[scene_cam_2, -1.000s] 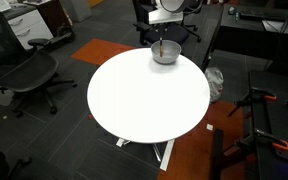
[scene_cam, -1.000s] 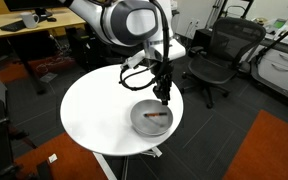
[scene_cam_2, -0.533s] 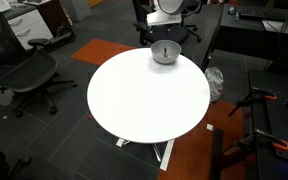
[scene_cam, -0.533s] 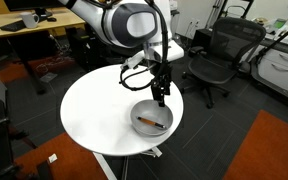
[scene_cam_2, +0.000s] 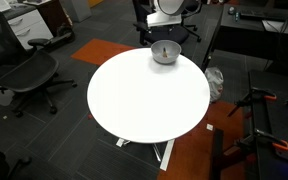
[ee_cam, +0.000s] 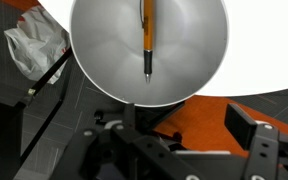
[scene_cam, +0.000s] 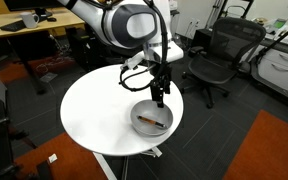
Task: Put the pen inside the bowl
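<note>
The pen's tip points between my spread fingers, so my gripper lowers into the bowl next, toward the top in the wrist view, onto the pen's orange body (scene_cam: 151, 121) (ee_cam: 149, 27).
The pen (ee_cam: 145, 35), a thin orange stick with a dark tip, lies flat inside the silver-grey bowl (ee_cam: 99, 55). In an exterior view it is an orange streak (scene_cam: 154, 122) on the floor of the bowl (scene_cam: 136, 117), near the round white table's (scene_cam: 89, 110) edge. My gripper (scene_cam: 159, 98) hangs just above the bowl, open, nothing between its fingers. In the wrist view the gripper (ee_cam: 184, 123) shows both dark fingers (ee_cam: 244, 125) spread wide with orange floor between them. From the far exterior view the bowl (scene_cam_2: 165, 57) sits at the table's far edge.
Black office chairs (scene_cam: 219, 55) (scene_cam_2: 29, 75) stand round the table (scene_cam_2: 149, 100). A wooden desk (scene_cam: 34, 25) is at the back. A white plastic bag (ee_cam: 32, 45) lies on the dark floor beside the table. Orange carpet (scene_cam: 269, 150) covers part of the floor.
The jaws have opened and let go of the pen, which now lies in the bowl. The gripper has shifted slightly sideways above the bowl.
</note>
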Motion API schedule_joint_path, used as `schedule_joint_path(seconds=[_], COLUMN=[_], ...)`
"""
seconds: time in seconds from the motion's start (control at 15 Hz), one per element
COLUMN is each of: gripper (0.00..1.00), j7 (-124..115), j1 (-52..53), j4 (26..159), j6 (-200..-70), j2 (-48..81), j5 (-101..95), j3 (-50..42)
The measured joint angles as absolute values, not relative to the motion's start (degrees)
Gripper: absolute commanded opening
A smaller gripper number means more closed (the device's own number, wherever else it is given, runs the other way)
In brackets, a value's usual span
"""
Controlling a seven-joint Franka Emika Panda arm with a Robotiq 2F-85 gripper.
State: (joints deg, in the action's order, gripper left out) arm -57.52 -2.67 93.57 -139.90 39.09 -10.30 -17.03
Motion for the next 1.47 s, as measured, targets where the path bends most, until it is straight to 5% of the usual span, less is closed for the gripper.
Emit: schedule_joint_path(seconds=[1.0,1.07,1.13,1.47], gripper=[0.98,0.74,0.73,0.37], j7=[-57.88,-57.88,-57.88,-57.85], j1=[-2.91,-3.05,-3.17,-3.62], j4=[93.69,93.69,93.69,93.69], j6=[-139.89,-139.89,-139.89,-139.89], j2=[43.54,43.69,43.83,44.59], j5=[-5.18,-4.99,-4.88,-4.36], j3=[-17.02,-17.02,-17.02,-17.02])
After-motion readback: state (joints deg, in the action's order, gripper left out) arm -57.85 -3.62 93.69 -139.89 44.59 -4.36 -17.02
